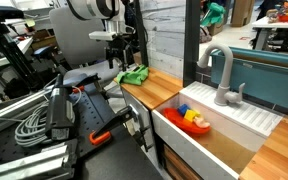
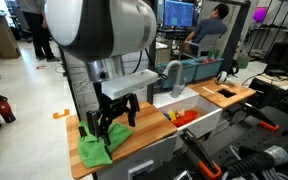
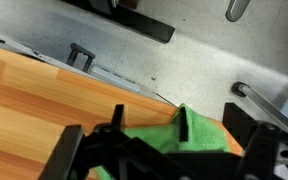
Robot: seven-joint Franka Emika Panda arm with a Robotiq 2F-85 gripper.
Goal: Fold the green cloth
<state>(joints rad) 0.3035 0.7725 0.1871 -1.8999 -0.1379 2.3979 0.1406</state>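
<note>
Next, my gripper lowers its spread fingers around the cloth's raised edge (image 2: 102, 152) (image 3: 198, 127) and closes, since it sticks up below my gripper, beside the counter's edge.
The green cloth (image 1: 135, 75) lies bunched on the wooden counter (image 1: 169, 92), near its far end; it also shows in an exterior view (image 2: 93, 150). My gripper (image 2: 115, 122) hangs just above the cloth with its black fingers spread apart; it also shows in an exterior view (image 1: 120, 58). In the wrist view the cloth (image 3: 199, 138) sits under the gripper (image 3: 149, 120). One fingertip is over the cloth's raised edge and the other is over bare wood. Nothing is held between the fingers.
A white sink (image 1: 246, 120) with a grey faucet (image 1: 221, 75) is set in the counter and holds red, yellow and blue toys (image 1: 193, 119). Cables and tools (image 1: 54, 115) crowd the bench beside it. A wall panel (image 3: 134, 55) runs behind the counter.
</note>
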